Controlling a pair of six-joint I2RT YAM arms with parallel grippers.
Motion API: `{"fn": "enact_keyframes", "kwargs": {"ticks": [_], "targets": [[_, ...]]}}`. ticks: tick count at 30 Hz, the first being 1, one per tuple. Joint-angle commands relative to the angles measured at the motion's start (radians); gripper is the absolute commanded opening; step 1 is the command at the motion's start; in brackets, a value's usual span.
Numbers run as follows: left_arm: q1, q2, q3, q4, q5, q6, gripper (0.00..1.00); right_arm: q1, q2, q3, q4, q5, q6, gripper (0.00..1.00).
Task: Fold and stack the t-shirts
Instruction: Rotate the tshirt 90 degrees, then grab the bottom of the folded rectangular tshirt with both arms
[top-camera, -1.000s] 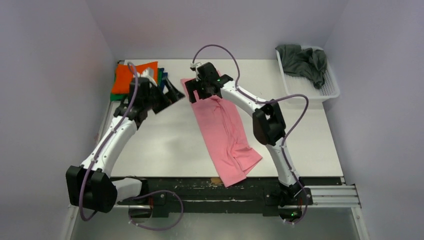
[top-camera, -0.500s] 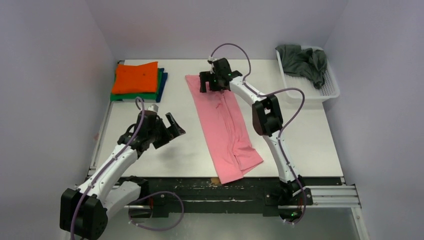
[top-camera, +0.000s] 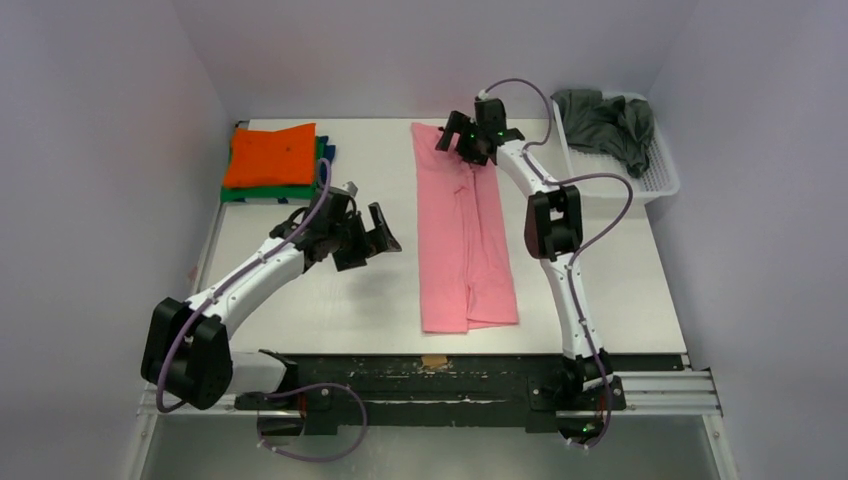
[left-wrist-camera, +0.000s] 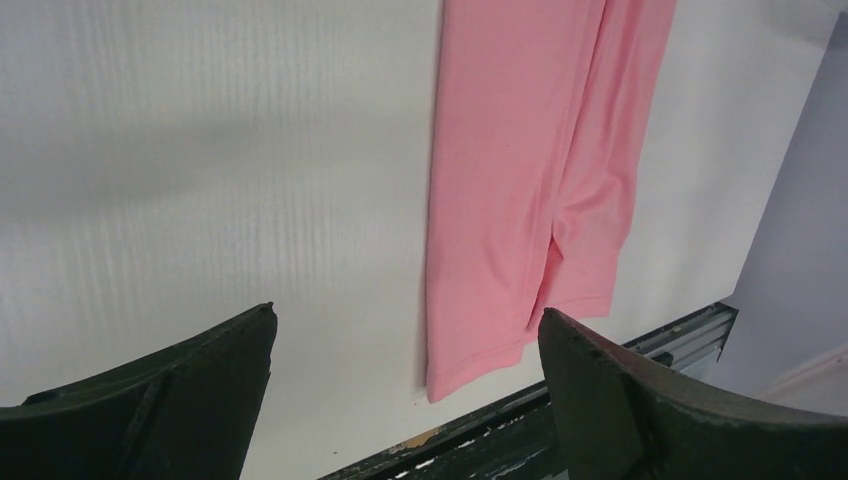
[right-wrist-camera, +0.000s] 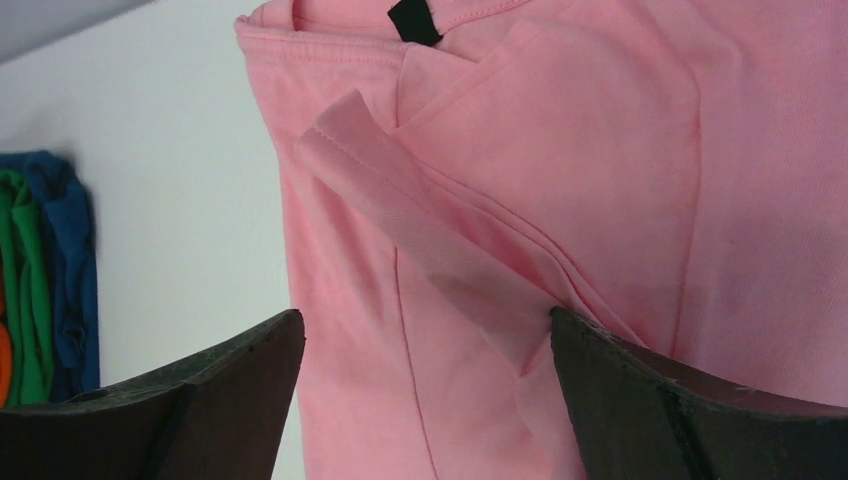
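Observation:
My left gripper goes down back toward the front bar next and closes on the t-shirt's hem corner on its side (top-camera: 426, 328) (left-wrist-camera: 437, 390), since that corner lies clear beside bare table.
A salmon pink t-shirt (top-camera: 462, 240) lies as a long narrow folded strip down the middle of the table, collar at the far end. My right gripper (top-camera: 458, 145) is open over that collar end; in the right wrist view (right-wrist-camera: 425, 314) its jaws straddle the pink cloth (right-wrist-camera: 560, 150), and the right fingertip (right-wrist-camera: 600, 370) touches a sleeve fold. My left gripper (top-camera: 378, 240) is open and empty, left of the shirt; the left wrist view (left-wrist-camera: 407, 312) shows bare table between its jaws and the shirt's hem (left-wrist-camera: 500, 300) beyond. An orange t-shirt (top-camera: 270, 155) tops a folded stack over a green one (top-camera: 262, 192). A dark grey t-shirt (top-camera: 605, 122) lies crumpled in the basket.
The white slotted basket (top-camera: 655, 185) stands at the back right corner. The folded stack, with a blue layer (right-wrist-camera: 70, 280) in it, sits at the back left. The table's dark front rail (left-wrist-camera: 600, 410) runs just past the shirt's hem.
The right gripper moved right along the far edge, and the pink shirt swung from a diagonal to lying straight. The left gripper came from the stack to beside the shirt.

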Motion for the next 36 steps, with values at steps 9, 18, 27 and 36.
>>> {"fn": "enact_keyframes", "kwargs": {"ticks": [9,18,27,36], "targets": [[-0.151,0.122,0.032,-0.019,0.209,0.079,0.98,-0.036,-0.335,-0.174,0.032,-0.219,-0.079,0.93],[-0.273,0.214,-0.021,0.034,0.253,0.020,0.89,-0.035,-0.894,-0.947,0.110,-0.145,-0.207,0.92],[-0.311,0.301,-0.050,0.113,0.278,-0.023,0.64,-0.034,-1.323,-1.462,-0.005,0.017,-0.032,0.89],[-0.359,0.379,-0.052,0.153,0.274,-0.046,0.36,-0.034,-1.506,-1.721,-0.258,-0.044,-0.065,0.84]]}}
